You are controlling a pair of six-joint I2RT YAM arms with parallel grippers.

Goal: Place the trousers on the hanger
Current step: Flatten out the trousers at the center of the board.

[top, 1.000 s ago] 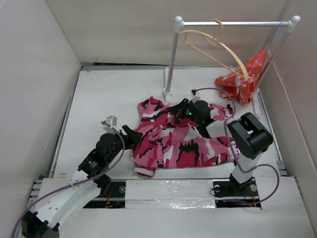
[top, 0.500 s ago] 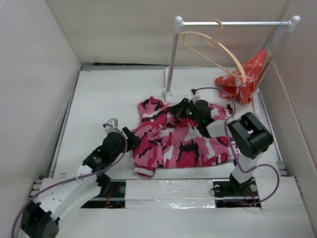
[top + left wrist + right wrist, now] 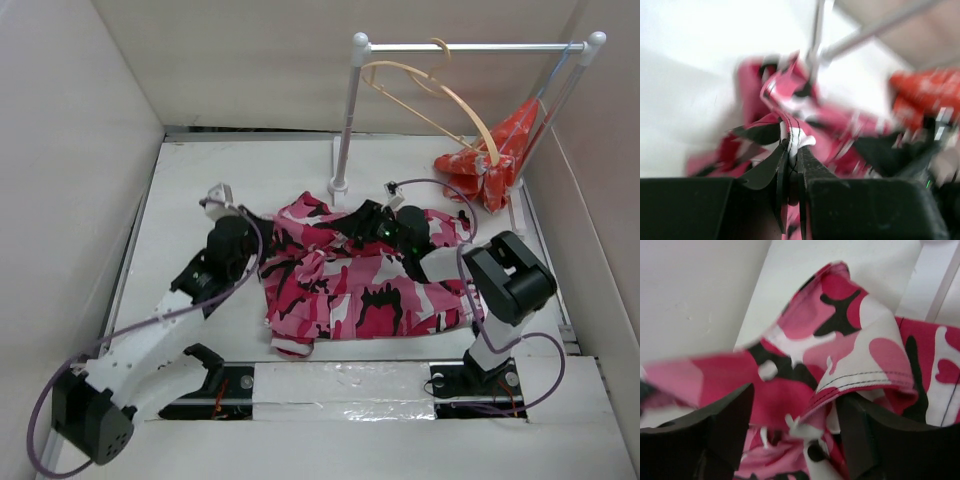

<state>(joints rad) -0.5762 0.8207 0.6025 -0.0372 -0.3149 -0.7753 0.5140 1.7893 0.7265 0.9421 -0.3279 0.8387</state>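
The tabletop is bare to the left in the top view, so my left gripper will next pull the trousers' crumpled leg straight that way and release the end of the leg.
The trousers (image 3: 370, 290), in pink, red, white and black camouflage print, lie crumpled on the white table. My left gripper (image 3: 259, 245) is at their left edge. In the left wrist view it (image 3: 792, 149) is shut on a thin fold of the trousers (image 3: 782, 97). My right gripper (image 3: 356, 219) sits over the far middle of the cloth. Its jaws (image 3: 796, 407) stand open with a stitched fold of the trousers (image 3: 855, 340) loose between them. The hanger (image 3: 470, 112), pale wood, hangs tilted from the rail beyond the trousers.
A white rail (image 3: 470, 46) on ball-topped posts stands at the back right, its left post (image 3: 347, 120) just beyond the trousers. A red-orange cloth (image 3: 492, 158) hangs at its right end. Tall pale walls close in left, back and right.
My left gripper moved toward the far side and shut on the trousers' left edge, shifting that side. My right gripper opened and let go of the cloth.
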